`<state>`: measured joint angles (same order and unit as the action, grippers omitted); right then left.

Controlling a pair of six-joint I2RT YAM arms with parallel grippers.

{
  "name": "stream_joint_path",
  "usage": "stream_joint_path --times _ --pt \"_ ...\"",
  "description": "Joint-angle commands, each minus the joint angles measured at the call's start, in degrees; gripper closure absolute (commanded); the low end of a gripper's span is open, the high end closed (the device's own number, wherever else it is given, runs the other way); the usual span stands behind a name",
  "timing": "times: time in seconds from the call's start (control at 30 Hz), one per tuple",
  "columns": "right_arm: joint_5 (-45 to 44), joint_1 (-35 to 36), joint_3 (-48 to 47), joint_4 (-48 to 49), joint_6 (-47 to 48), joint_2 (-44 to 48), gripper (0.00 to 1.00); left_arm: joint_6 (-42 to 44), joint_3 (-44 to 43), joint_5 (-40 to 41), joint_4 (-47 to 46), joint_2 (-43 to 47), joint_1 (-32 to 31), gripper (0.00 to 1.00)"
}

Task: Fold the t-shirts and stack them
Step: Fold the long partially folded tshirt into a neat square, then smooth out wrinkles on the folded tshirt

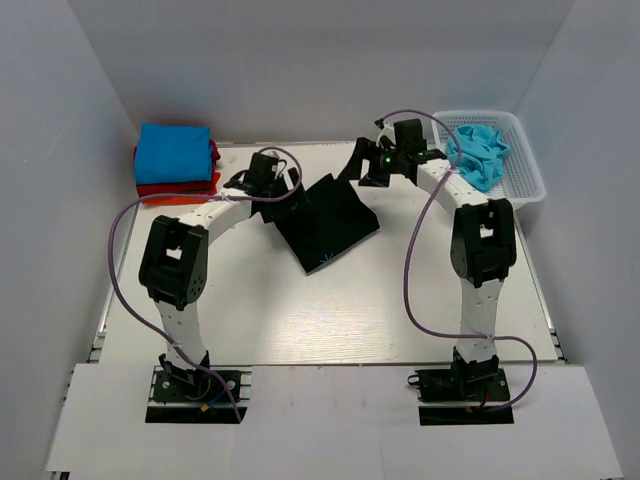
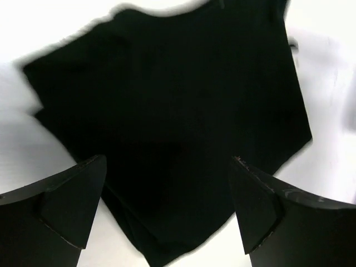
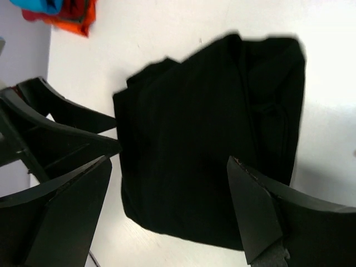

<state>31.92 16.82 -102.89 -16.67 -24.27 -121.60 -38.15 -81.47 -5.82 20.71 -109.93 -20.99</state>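
Note:
My left gripper moves back and down onto the black t-shirt's corner nearest the stack [image 1: 278, 223] next, since that corner lies below the gripper, outside its open fingers.
A folded black t-shirt [image 1: 327, 224] lies on the white table [image 1: 300, 310] between my two grippers. It also shows in the left wrist view [image 2: 167, 122] and in the right wrist view [image 3: 211, 144]. My left gripper [image 1: 277, 187] is open and empty, just above the shirt's left edge [image 2: 167, 206]. My right gripper [image 1: 368, 168] is open and empty, over the shirt's far corner [image 3: 167, 211]. A stack of folded shirts, bright blue [image 1: 172, 152] on top of red [image 1: 180, 188], sits at the back left. A turquoise shirt [image 1: 480, 152] lies crumpled in the basket.
A white lattice basket [image 1: 522, 170] stands at the back right. White walls enclose the table at the back and sides. The left gripper's fingers [image 3: 61, 125] show at the left of the right wrist view, and the stack [image 3: 67, 12] at its top left.

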Motion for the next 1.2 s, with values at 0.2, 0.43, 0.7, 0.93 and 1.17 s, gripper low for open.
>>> stream_joint_path --times 0.2,0.43,0.7,0.93,1.17 --pt "2.61 1.63 21.39 0.67 3.97 4.26 0.1 0.71 5.28 -14.83 -8.42 -2.56 -1.95 0.0" --pt "4.81 4.36 37.89 -2.58 8.27 11.99 0.1 3.52 13.25 -19.22 -5.69 2.16 -4.31 0.0" --pt "-5.07 7.35 45.16 -13.3 12.06 33.85 0.1 4.23 22.76 -9.07 2.57 27.21 -7.04 0.0" --pt "-14.43 6.91 34.7 -10.58 10.3 31.1 0.1 0.09 19.42 8.64 10.58 24.42 -4.59 0.0" --pt "-13.11 7.0 21.52 -10.49 9.6 16.49 0.15 0.7 17.05 3.64 4.96 14.58 -3.97 0.15"
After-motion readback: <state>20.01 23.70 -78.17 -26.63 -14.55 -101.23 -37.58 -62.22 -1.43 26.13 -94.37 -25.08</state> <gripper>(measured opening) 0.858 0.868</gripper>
